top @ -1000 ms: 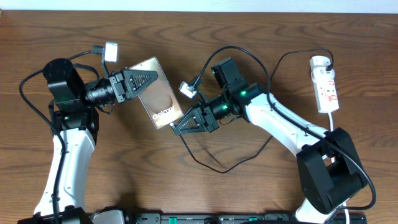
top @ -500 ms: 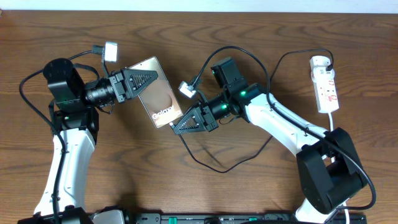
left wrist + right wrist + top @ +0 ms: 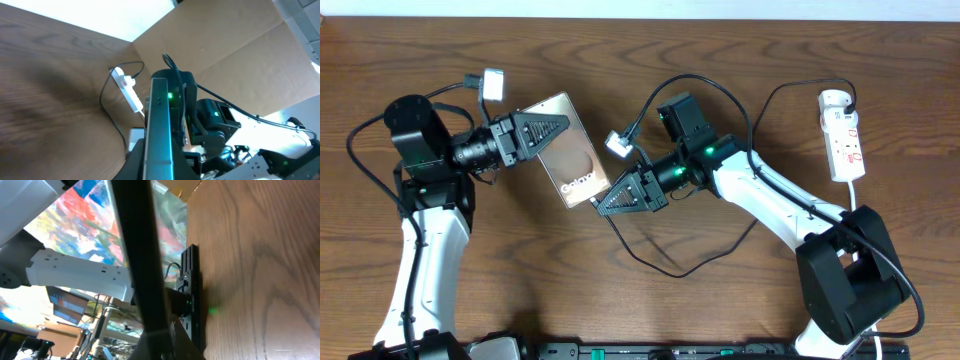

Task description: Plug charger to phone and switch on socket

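My right gripper needs to move away from the phone's lower edge next, then turn its fingers down to lower toward the wood (image 3: 632, 238), where the cable has room.
The phone (image 3: 575, 160), bronze back up with white lettering, is held off the table by my left gripper (image 3: 558, 128), shut on its upper left part. In the left wrist view its thin edge (image 3: 160, 125) runs straight out between the dark fingers (image 3: 137, 161). My right gripper (image 3: 605, 203) is shut at the phone's lower edge, and the charger's black cable (image 3: 665, 272) loops away from its tip toward the white adapter (image 3: 834, 100). The plug tip is hidden. The socket (image 3: 844, 140) lies at the far right, also visible as a white strip (image 3: 128, 91).
The socket's white cord (image 3: 856, 190) runs down toward the right arm's base (image 3: 845, 285). A black rail (image 3: 670, 351) lines the table's front edge. Brown cardboard (image 3: 225, 45) stands at the table's right end. The right wrist view shows a dark bar (image 3: 142, 270) close up against the wood.
My left arm has shifted slightly left, taking the phone with it. The right gripper has stayed at the phone's lower edge.
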### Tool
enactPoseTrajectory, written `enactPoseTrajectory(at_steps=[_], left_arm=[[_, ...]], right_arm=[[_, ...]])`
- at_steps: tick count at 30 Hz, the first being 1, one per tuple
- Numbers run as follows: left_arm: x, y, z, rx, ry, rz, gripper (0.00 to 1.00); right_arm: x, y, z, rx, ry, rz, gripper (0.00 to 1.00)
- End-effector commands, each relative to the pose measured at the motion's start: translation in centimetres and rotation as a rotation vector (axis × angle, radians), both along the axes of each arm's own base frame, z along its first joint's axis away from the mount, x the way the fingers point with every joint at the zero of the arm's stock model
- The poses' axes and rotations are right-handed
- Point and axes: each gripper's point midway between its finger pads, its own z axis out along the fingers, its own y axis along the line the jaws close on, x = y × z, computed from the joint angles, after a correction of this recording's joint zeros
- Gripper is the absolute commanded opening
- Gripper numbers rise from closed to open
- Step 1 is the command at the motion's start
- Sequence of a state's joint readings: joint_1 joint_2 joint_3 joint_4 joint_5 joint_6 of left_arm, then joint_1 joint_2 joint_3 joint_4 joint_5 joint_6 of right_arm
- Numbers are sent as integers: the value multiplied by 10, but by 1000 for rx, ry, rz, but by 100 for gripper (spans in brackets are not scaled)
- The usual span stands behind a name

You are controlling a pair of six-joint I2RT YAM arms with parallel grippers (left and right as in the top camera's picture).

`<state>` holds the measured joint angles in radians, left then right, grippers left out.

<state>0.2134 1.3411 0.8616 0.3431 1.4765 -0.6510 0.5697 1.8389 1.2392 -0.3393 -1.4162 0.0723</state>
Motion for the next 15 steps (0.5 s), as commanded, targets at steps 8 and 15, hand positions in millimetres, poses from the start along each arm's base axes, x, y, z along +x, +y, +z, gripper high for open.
enactPoseTrajectory(at_steps=[8, 15], left_arm=[[-6, 9, 4, -15, -5, -29, 7], [-5, 25, 5, -26, 13, 5, 7]], right_arm=[[3, 1, 10, 15, -17, 0, 1], [10, 2, -8, -87, -19, -63, 1]])
